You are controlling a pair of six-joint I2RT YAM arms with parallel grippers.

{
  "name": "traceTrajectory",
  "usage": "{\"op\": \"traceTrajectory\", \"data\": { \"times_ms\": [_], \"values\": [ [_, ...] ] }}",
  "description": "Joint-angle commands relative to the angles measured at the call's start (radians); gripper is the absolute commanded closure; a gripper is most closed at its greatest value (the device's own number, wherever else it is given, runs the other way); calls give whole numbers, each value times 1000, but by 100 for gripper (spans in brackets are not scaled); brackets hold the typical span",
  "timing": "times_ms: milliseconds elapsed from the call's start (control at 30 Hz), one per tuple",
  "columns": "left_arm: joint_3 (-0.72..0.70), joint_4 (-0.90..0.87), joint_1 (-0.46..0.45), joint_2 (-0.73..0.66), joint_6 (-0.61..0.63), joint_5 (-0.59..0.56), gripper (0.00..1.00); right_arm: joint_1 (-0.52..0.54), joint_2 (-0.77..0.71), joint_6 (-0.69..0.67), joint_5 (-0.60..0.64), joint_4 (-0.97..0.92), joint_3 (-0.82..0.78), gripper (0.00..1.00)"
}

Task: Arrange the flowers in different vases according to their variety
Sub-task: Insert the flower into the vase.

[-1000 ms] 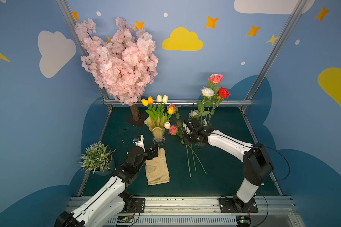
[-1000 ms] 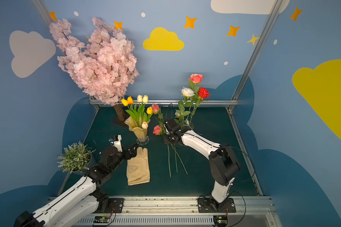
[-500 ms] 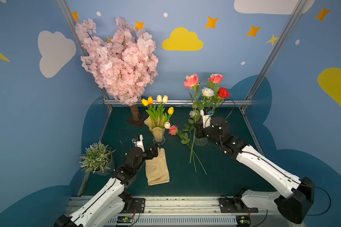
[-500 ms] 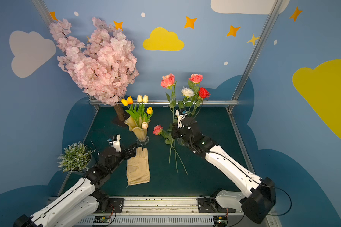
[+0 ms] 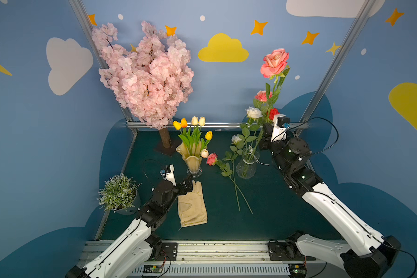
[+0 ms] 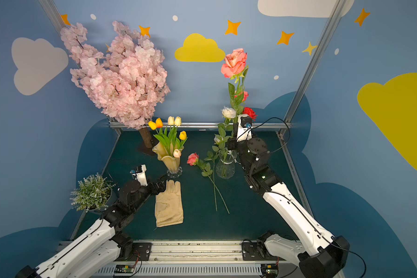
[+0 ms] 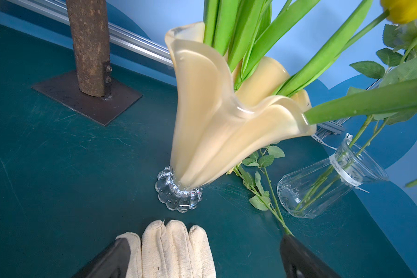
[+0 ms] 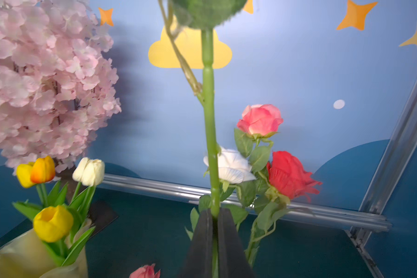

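My right gripper moves down toward the opening of the clear ribbed vase (image 5: 248, 163) next and releases the green stem, since other roses already stand there.
My right gripper (image 8: 214, 213) is shut on the green stem of a tall pink rose (image 5: 274, 63), held upright just above the clear ribbed vase (image 5: 248, 163). I cannot tell whether the stem's lower end is inside the vase. White (image 5: 253, 112), red (image 5: 273, 113) and pink (image 5: 263, 95) roses stand in that vase. The amber wavy-rimmed vase (image 5: 192, 161) holds several tulips (image 5: 198, 121). A pink rose (image 5: 211, 158) lies on the mat between the vases, a second long stem (image 5: 236, 192) beside it. My left gripper (image 7: 205, 240) stands open over a glove's fingertips, in front of the amber vase's glass foot (image 7: 178, 195).
A cream glove (image 5: 192, 207) lies on the dark mat under the left gripper. The pink blossom tree (image 5: 147, 72) stands at the back left on a metal plate (image 7: 87, 96). A small potted plant (image 5: 118, 192) sits at the left edge. A metal rail (image 5: 222, 124) bounds the back.
My right arm has lifted the pink rose off the mat, stood it upright and carried it right and higher, to above the clear vase. The left arm has not moved.
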Motion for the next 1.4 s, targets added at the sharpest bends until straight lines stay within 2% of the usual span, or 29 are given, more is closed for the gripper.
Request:
{"op": "traceTrajectory", "data": {
  "times_ms": [0, 267, 400, 567, 767, 833, 900, 1100, 1367],
  "values": [
    [-4, 24, -1, -10, 4, 4, 0, -29, 56, -83, 29, 141, 45, 100],
    [-3, 20, -3, -26, -3, 1, 0, -87, 204, -75, -36, 152, 109, 100],
    [-4, 12, -4, -43, -5, -7, 0, -105, 242, -44, -61, 186, 51, 100],
    [-17, 48, -5, -45, 10, 37, 0, -111, 258, 14, -84, 227, -55, 100],
    [-27, 64, -3, -44, 14, 38, 0, -109, 207, 133, -126, 206, -187, 100],
    [-28, 63, -4, -40, 13, 32, 0, -108, 181, 168, -132, 163, -207, 91],
    [-26, 58, -4, -30, 11, 21, 0, -108, 152, 194, -144, 109, -217, 86],
    [4, 11, 5, 43, -25, -30, 0, -108, 50, 277, -198, -129, -189, 81],
    [36, -3, 29, 135, -65, -4, 0, -101, -101, 310, -394, -271, -251, 74]
  ]
}}
